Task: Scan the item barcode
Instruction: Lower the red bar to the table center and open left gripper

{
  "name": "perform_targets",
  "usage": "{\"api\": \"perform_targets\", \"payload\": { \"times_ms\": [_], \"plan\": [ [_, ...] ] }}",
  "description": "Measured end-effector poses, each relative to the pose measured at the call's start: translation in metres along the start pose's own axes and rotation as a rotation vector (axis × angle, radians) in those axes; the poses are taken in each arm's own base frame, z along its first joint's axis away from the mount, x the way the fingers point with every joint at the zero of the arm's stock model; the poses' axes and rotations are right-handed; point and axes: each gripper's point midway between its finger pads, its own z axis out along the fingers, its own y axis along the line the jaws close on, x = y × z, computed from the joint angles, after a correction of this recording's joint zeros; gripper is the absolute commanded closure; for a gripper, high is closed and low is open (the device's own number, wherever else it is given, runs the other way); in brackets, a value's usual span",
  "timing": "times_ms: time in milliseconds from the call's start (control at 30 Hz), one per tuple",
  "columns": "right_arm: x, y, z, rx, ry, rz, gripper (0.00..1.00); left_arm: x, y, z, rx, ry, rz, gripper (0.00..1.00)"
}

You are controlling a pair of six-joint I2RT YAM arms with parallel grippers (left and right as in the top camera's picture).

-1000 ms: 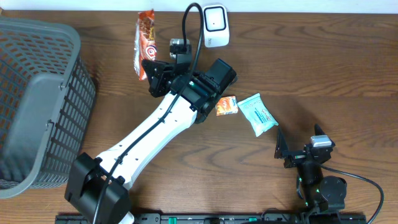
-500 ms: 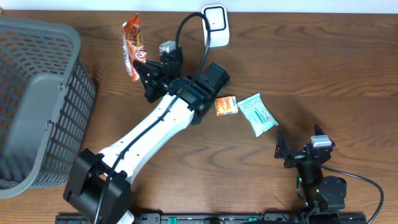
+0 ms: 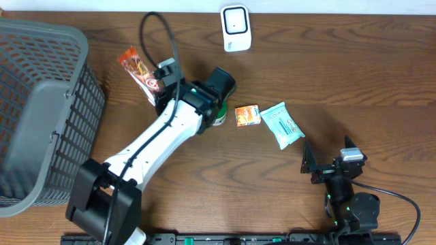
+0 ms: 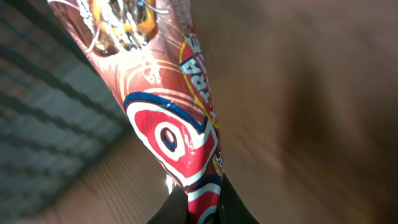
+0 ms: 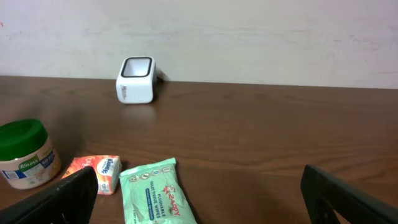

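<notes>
I will next swing my left gripper back over the bare tabletop before the tissue pack, below and right in the overhead view, then lower and let go of the packet (image 3: 138, 69).
A long orange-and-red snack packet (image 3: 138, 69) hangs above the table's back left, pinched at its near end by my left gripper (image 3: 159, 87), which is shut on it. In the left wrist view the packet (image 4: 168, 112) rises from between the dark fingers of the left gripper (image 4: 202, 210), its red and white logo facing the camera. The white barcode scanner (image 3: 235, 27) stands at the back edge, well to the right of the packet; it also shows in the right wrist view (image 5: 135, 79). My right gripper (image 3: 330, 163) rests near the front right, open with nothing in it (image 5: 199, 199).
A grey mesh basket (image 3: 41, 102) fills the left side, close to the packet. A green-lidded jar (image 5: 23, 152), an orange tissue pack (image 3: 247, 115) and a green wipes pack (image 3: 282, 124) lie mid-table. My left arm partly covers the jar (image 3: 218, 117).
My left arm has lowered the snack packet. The jar has come into view beside it. The right arm has not moved.
</notes>
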Motion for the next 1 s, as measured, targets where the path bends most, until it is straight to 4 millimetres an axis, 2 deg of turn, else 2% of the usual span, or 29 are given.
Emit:
{"api": "perform_targets", "payload": {
  "times_ms": [133,300,400,567,633,767,900,1000],
  "plan": [
    [0.0,0.0,0.0,0.0,0.0,0.0,0.01,0.032,-0.016,0.0,0.102,0.206,-0.03,0.93],
    [0.0,0.0,0.0,0.0,0.0,0.0,0.01,0.077,-0.035,-0.013,0.219,0.443,-0.005,0.93],
    [0.0,0.0,0.0,0.0,0.0,0.0,0.01,0.104,-0.045,-0.025,0.295,0.597,0.033,0.93],
    [0.0,0.0,0.0,0.0,0.0,0.0,0.01,0.14,-0.056,-0.06,0.449,0.851,0.126,0.92],
    [0.0,0.0,0.0,0.0,0.0,0.0,0.01,0.149,-0.059,-0.075,0.516,0.938,0.154,0.93],
    [0.0,0.0,0.0,0.0,0.0,0.0,0.01,0.162,-0.072,-0.12,0.74,1.134,0.211,0.92],
    [0.0,0.0,0.0,0.0,0.0,0.0,0.01,0.163,-0.08,-0.164,0.973,1.288,0.254,0.92],
    [0.0,0.0,0.0,0.0,0.0,0.0,0.01,0.156,-0.087,-0.189,1.153,1.335,0.282,0.92]
  ]
}}
